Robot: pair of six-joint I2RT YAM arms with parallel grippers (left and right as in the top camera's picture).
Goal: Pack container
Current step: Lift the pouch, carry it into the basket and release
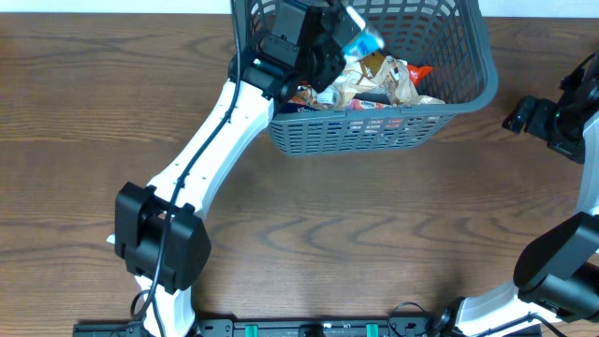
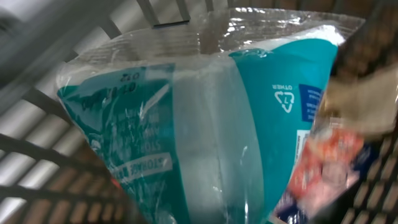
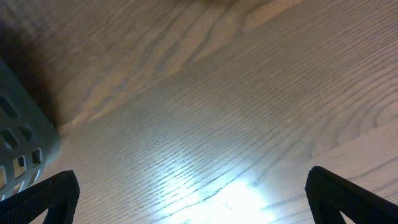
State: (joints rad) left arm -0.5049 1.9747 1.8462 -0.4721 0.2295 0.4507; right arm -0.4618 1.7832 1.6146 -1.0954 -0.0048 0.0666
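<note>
The left gripper moves down and back to the container's near corner (image 1: 301, 97) next and releases the packet, which now hangs above the pile.
The dark grey lattice container (image 1: 393, 131) stands at the top middle of the table, with several snack packets (image 1: 388, 80) inside. My left gripper (image 1: 342, 33) reaches over its left rim and is shut on a teal and clear plastic packet (image 1: 360, 39), held above the pile. In the left wrist view the packet (image 2: 217, 124) fills the frame, hiding the fingers, with the container's slotted wall (image 2: 50, 155) behind. My right gripper (image 1: 524, 114) is open and empty to the right of the container; its wrist view shows the gripper's spread fingers (image 3: 193, 193) over bare wood.
The container's corner (image 3: 18, 143) shows at the left edge of the right wrist view. The wooden table (image 1: 374, 234) spreads in front of the container. The arm bases stand at the front edge.
</note>
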